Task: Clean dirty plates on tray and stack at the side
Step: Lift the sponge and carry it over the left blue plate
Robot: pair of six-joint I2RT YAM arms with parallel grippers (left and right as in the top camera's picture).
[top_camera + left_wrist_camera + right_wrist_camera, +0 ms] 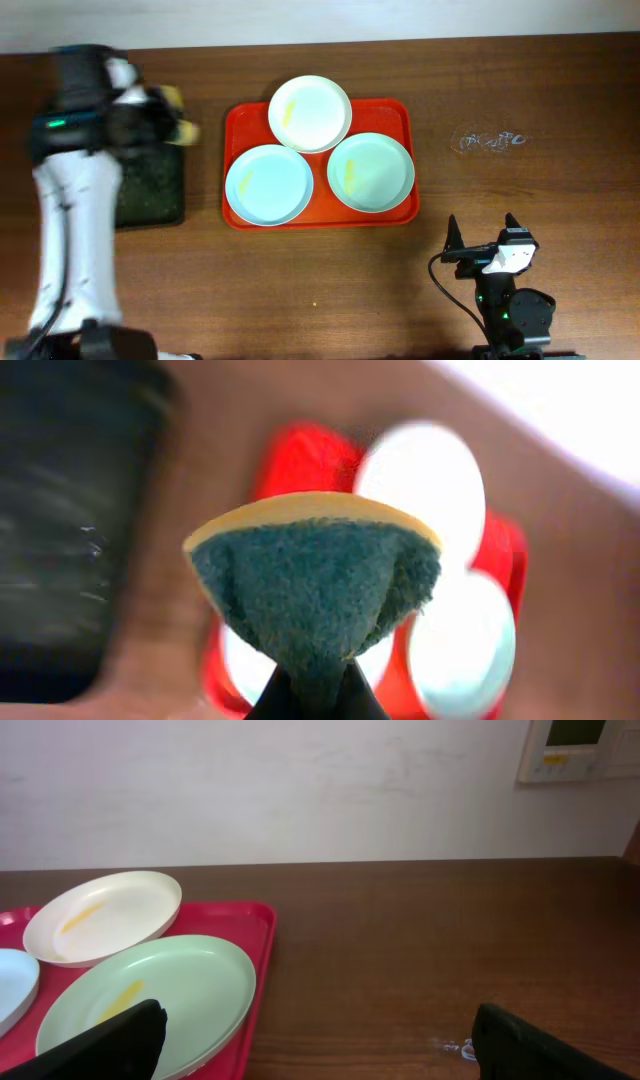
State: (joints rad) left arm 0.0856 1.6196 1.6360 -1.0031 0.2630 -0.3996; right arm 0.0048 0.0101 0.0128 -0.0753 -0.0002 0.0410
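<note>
The blue plate has a yellowish smear on it. My right gripper should next move outward over the mint plate [371,172] and tip down onto the pale blue plate's rim [311,177] beside it.
The red-orange tray [398,118] lies mid-table with three plates. A cream-white plate [310,113] sits at its far edge, a pale blue plate [268,184] front left, a mint plate [371,172] front right. Each has a yellowish smear. My left gripper [172,115] is left of the tray, above the black tray, shut on a yellow-and-green sponge [315,585]. My right gripper [483,236] is open and empty, near the table's front right. In the right wrist view the mint plate [170,985], cream plate [105,915] and tray [258,935] show at left.
A smaller black tray [150,185] lies left of the red tray, under my left arm. A small wet patch [488,140] marks the wood right of the red tray. A white wall runs behind the table.
</note>
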